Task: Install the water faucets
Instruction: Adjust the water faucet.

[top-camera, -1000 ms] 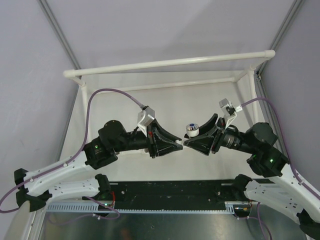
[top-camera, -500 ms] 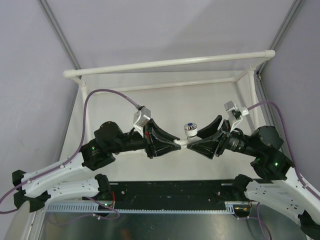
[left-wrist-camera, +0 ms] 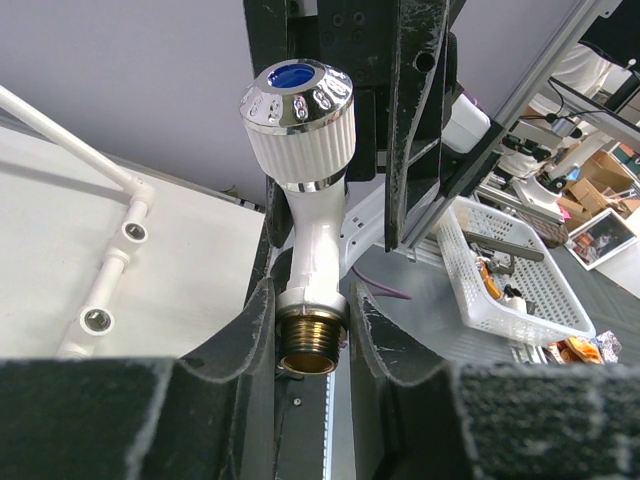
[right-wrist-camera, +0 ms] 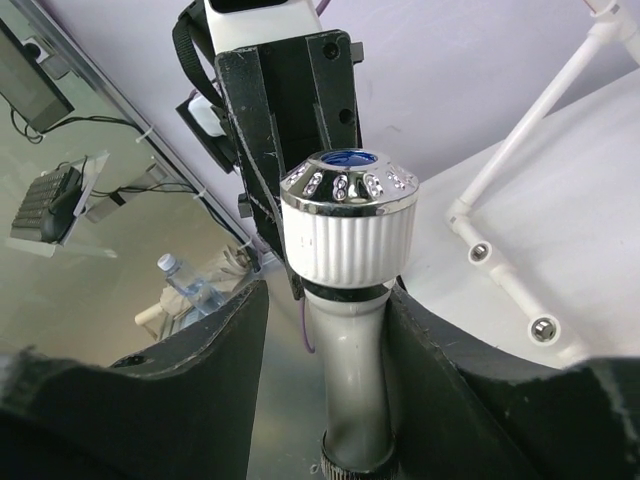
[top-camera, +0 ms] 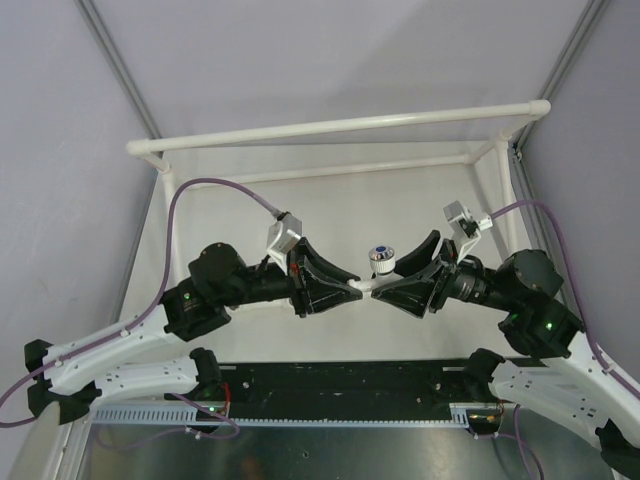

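Observation:
My right gripper closes in place on the white body below the knob cap next, since the faucet already stands between its fingers.
One water faucet (top-camera: 378, 262) hangs in mid-air between my two grippers, knob cap with its blue centre pointing up. My left gripper (top-camera: 357, 286) is shut on its white collar just above the brass threaded end (left-wrist-camera: 310, 345); in the left wrist view the faucet (left-wrist-camera: 300, 150) rises from between the left gripper's (left-wrist-camera: 312, 297) fingers. My right gripper (top-camera: 377, 285) faces it from the right. In the right wrist view the faucet (right-wrist-camera: 350, 230) stands between the right gripper's (right-wrist-camera: 325, 292) fingers, with a gap on the left side, so the jaws are open around the white body.
The long white pipe frame (top-camera: 340, 125) spans the back of the table, with a lower pipe (top-camera: 340, 168) behind the arms. Tee sockets (left-wrist-camera: 133, 232) (right-wrist-camera: 480, 252) with metal-threaded holes sit along it. A black rail (top-camera: 340, 385) runs at the near edge. A white basket (left-wrist-camera: 520, 270) stands off the table.
The right gripper's jaws have widened around the faucet and its wrist has turned and dropped slightly. The left gripper keeps its hold; the faucet shifted a little to the left.

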Robot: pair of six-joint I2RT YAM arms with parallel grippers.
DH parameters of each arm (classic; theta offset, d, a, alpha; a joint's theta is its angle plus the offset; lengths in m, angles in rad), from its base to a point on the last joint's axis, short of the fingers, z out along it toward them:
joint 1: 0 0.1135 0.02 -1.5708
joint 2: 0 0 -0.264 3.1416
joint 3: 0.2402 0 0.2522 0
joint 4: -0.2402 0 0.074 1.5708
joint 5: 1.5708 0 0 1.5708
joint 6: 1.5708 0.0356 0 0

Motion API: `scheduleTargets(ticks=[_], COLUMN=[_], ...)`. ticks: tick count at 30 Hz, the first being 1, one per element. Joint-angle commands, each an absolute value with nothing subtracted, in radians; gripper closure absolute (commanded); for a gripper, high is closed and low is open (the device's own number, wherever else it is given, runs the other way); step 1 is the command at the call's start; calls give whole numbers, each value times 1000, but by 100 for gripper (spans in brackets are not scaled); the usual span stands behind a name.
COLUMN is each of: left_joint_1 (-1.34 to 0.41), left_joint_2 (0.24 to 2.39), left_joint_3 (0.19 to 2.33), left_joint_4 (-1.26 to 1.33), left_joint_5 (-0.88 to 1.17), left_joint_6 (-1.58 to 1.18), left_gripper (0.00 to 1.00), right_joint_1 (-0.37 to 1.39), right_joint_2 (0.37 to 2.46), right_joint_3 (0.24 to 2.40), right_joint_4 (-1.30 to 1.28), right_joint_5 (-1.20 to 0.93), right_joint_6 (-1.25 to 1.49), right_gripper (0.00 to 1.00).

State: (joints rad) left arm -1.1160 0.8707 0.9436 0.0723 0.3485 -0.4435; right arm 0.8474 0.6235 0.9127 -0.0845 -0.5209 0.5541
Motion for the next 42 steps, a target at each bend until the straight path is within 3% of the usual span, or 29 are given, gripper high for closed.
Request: scheduleTargets(ticks=[1, 11, 21, 23, 32, 42], left_joint_1=[-1115, -1116, -1115, -1115, -1099, -948], left_joint_2=[876, 888, 888, 891, 848, 683], left_joint_3=[984, 988, 979, 978, 936, 816], left_joint_4=[116, 120, 120, 119, 93, -58], left_joint_5=[330, 333, 339, 340, 278, 171], left_joint_6=[-440, -439, -443, -445, -432, -427], left_gripper=[100, 100, 100, 99, 38, 2], right_joint_1=[869, 909, 934, 942, 957, 859], right_joint_2=[640, 653, 656, 646, 565, 540], right_joint_3=[916, 916, 916, 917, 916, 888], right_joint_4=[-20, -13, -18, -22, -160, -305], right_joint_5=[-542, -523, -477, -451, -235, -140], right_joint_6=[573, 564, 564, 560, 501, 443], right_gripper=[48, 57, 95, 99, 100, 100])
